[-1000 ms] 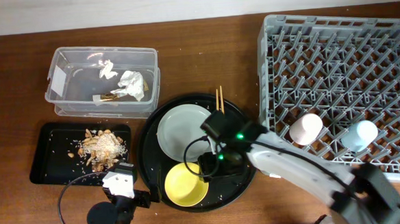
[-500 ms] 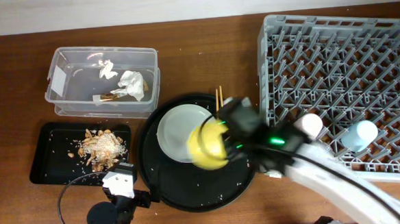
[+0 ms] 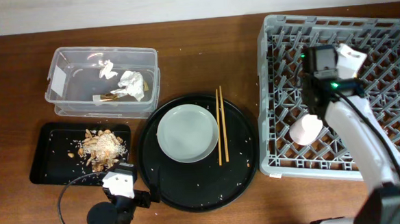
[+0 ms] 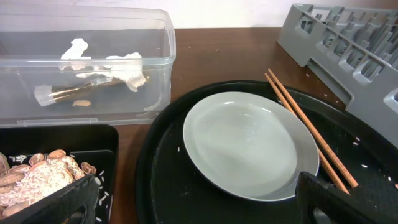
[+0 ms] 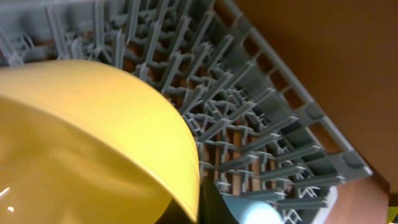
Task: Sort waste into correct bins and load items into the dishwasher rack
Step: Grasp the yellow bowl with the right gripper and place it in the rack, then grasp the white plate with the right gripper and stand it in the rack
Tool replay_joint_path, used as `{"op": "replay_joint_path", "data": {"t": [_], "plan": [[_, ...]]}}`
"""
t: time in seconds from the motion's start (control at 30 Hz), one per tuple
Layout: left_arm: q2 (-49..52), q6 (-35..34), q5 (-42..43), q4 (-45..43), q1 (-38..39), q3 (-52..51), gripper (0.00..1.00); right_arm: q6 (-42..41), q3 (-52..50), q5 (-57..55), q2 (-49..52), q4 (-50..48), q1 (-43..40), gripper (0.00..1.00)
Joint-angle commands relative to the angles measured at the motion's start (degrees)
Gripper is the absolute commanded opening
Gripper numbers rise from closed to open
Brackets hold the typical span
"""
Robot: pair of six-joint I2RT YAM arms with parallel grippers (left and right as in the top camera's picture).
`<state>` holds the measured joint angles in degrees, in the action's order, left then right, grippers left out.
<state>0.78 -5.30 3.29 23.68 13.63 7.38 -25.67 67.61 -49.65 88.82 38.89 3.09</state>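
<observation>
Next, my right gripper shifts to the left in the overhead view and down. It then releases the bowl (image 5: 87, 143) among the rack's wires beyond the pink cup, because those stand empty.
My right gripper (image 5: 200, 202) is shut on the rim of the yellow bowl (image 5: 87, 143), which it holds tilted over the grey dishwasher rack (image 3: 360, 35). From above the arm hides the bowl. A pink cup (image 3: 305, 129) stands in the rack, and a blue cup (image 5: 250, 212) shows just past the bowl. The white plate (image 3: 183, 133) and the wooden chopsticks (image 3: 220, 125) lie on the round black tray (image 3: 237, 165). My left gripper (image 4: 199, 211) hangs open at that tray's near left edge, holding nothing.
The clear tub (image 3: 102, 79) at the back left holds a crumpled napkin (image 3: 131, 83) and a wrapper strip (image 3: 106, 97). In front of it, the shallow black tray (image 3: 51, 150) carries food scraps (image 3: 102, 146). The left arm's cable loops out to the left beside the arm.
My right gripper shut on the yellow bowl, lifted it off the round tray and carried it right, over the rack. The chopsticks are now uncovered. The left arm stayed still.
</observation>
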Motion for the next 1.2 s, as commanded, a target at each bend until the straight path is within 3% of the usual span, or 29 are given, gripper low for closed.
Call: {"op": "replay_joint_path", "data": {"t": [0.0,0.43,0.47,0.5,0.53,0.67,0.8,0.87,1.0,1.1,1.17], "plan": [[-0.4,1.1,0.8,-0.3,-0.3,-0.4,1.00,0.4,2.7,-4.7,7.1,-0.4,1.3,0.04],[-0.4,1.1,0.8,-0.3,-0.3,-0.4,1.00,-1.6,2.9,-5.0,10.4,13.4,10.6,0.05],[-0.4,1.1,0.8,-0.3,-0.3,-0.4,1.00,-1.6,2.9,-5.0,9.8,13.6,11.0,0.14],[-0.4,1.1,0.8,-0.3,-0.3,-0.4,1.00,-1.6,3.1,-5.0,8.9,13.8,11.6,0.44],[-0.4,1.1,0.8,-0.3,-0.3,-0.4,0.99,-1.6,3.8,-5.0,7.7,14.5,12.5,0.55],[-0.4,1.1,0.8,-0.3,-0.3,-0.4,1.00,4.5,8.3,4.7,3.8,15.8,17.7,0.77],[-0.4,1.1,0.8,-0.3,-0.3,-0.4,1.00,9.2,10.2,36.9,2.6,16.8,22.6,0.78],[-0.4,1.1,0.8,-0.3,-0.3,-0.4,1.00,8.7,7.9,54.8,3.9,15.0,25.2,0.73],[-0.4,1.1,0.8,-0.3,-0.3,-0.4,1.00,0.7,3.9,57.2,6.1,11.1,28.9,0.71],[-0.4,1.1,0.8,-0.3,-0.3,-0.4,1.00,1.0,2.4,61.6,8.3,6.8,33.7,0.68],[-0.4,1.1,0.8,-0.3,-0.3,-0.4,1.00,-6.6,2.2,59.8,10.0,6.8,36.1,0.68]]}}
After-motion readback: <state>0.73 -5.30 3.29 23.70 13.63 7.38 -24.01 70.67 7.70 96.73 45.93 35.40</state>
